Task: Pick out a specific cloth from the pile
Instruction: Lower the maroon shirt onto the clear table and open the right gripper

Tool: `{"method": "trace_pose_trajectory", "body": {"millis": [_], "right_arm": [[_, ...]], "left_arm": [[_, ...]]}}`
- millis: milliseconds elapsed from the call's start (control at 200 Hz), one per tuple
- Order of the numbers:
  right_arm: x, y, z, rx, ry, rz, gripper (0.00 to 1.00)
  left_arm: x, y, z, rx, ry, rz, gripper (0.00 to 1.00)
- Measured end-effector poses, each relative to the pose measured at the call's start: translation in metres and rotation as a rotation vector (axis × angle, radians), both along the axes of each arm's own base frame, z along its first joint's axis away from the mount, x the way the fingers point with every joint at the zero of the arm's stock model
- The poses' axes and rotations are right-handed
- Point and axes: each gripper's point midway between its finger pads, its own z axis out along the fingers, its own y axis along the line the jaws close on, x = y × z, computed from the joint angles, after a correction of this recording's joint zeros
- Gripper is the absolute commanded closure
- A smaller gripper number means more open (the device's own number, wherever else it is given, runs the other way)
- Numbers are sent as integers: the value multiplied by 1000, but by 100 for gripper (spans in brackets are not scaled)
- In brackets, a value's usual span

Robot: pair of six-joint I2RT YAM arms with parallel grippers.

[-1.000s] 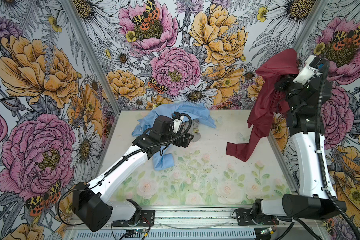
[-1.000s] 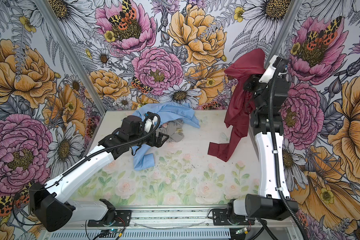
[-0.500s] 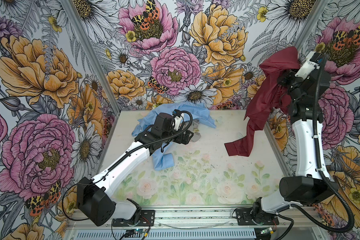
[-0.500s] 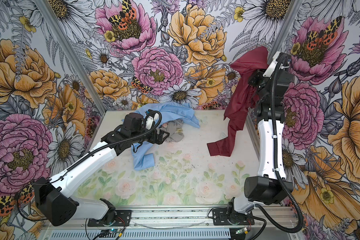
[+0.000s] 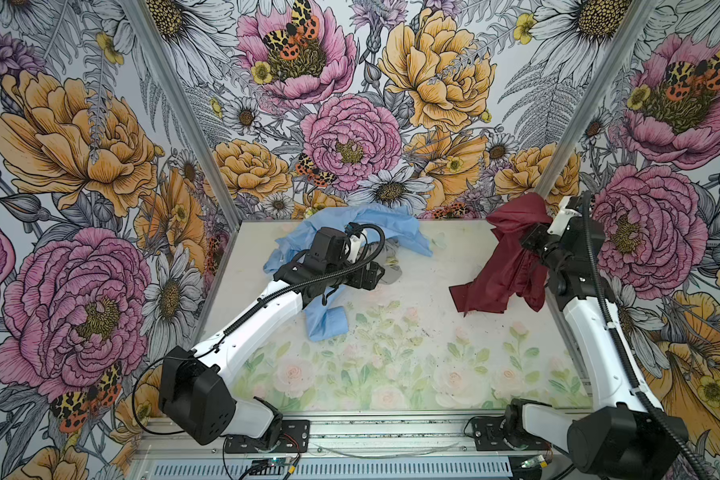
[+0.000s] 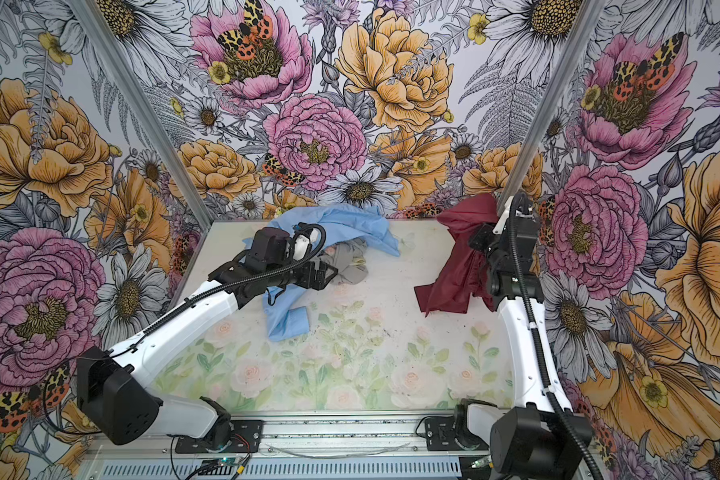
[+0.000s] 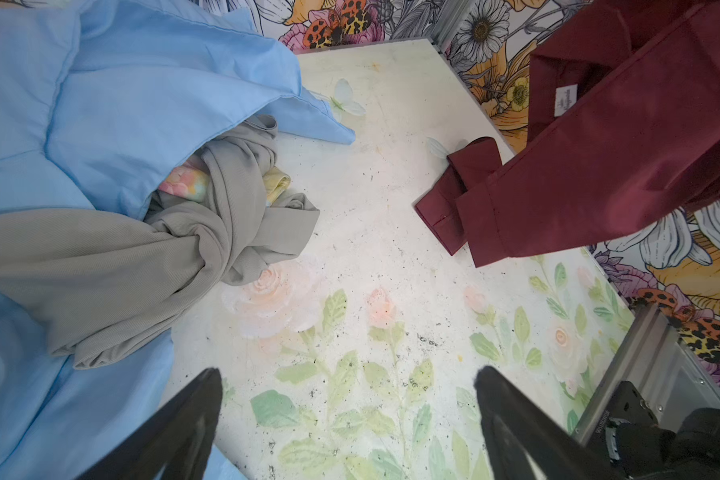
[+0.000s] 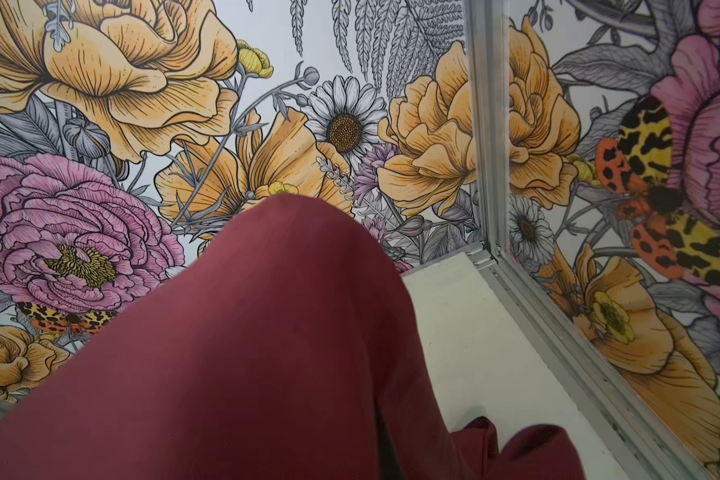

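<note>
I should next move my right gripper back and down over the maroon cloth's crumpled lower end (image 5: 497, 293) and release it there, clear of the pile.
The maroon cloth (image 5: 504, 266) (image 6: 454, 270) hangs from my right gripper (image 5: 531, 243) near the back right corner. Its lower end lies crumpled on the table, well apart from the pile. In the right wrist view the cloth (image 8: 267, 353) covers the jaws, so the fingers are hidden. The pile sits at the back left: a light blue cloth (image 5: 375, 220) (image 7: 142, 104) over a grey knotted cloth (image 5: 391, 266) (image 7: 225, 232). My left gripper (image 5: 375, 276) (image 7: 346, 374) stands open well above bare table beside the grey cloth, holding nothing.
The floral table (image 5: 391, 353) is boxed in by patterned walls with metal corner posts (image 8: 487, 166). A pastel patterned scrap (image 7: 184, 183) peeks out under the grey cloth. A tongue of blue cloth (image 5: 327, 324) reaches toward the table's middle.
My right arm has come down from high against the wall, lowering more of the maroon cloth onto the table. The left arm has barely shifted.
</note>
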Motion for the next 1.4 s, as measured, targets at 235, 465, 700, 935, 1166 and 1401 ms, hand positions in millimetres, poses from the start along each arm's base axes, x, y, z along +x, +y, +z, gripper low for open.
{"method": "trace_pose_trajectory", "body": {"millis": [235, 465, 700, 935, 1166, 1401], "right_arm": [[-9, 16, -118, 25, 272, 12, 100], [-12, 13, -208, -2, 551, -8, 100], [-13, 7, -270, -65, 789, 7, 100], [-13, -3, -296, -189, 923, 16, 100], [-8, -20, -300, -306, 967, -18, 100], [-10, -31, -299, -370, 986, -48, 100]], "left_arm": [[1, 3, -3, 1, 9, 8, 5], [8, 14, -6, -1, 13, 36, 5], [12, 21, -7, 0, 15, 56, 6], [17, 28, -9, -4, 18, 80, 6], [22, 36, -14, 4, 24, 106, 6], [27, 41, -21, 22, 33, 131, 6]]}}
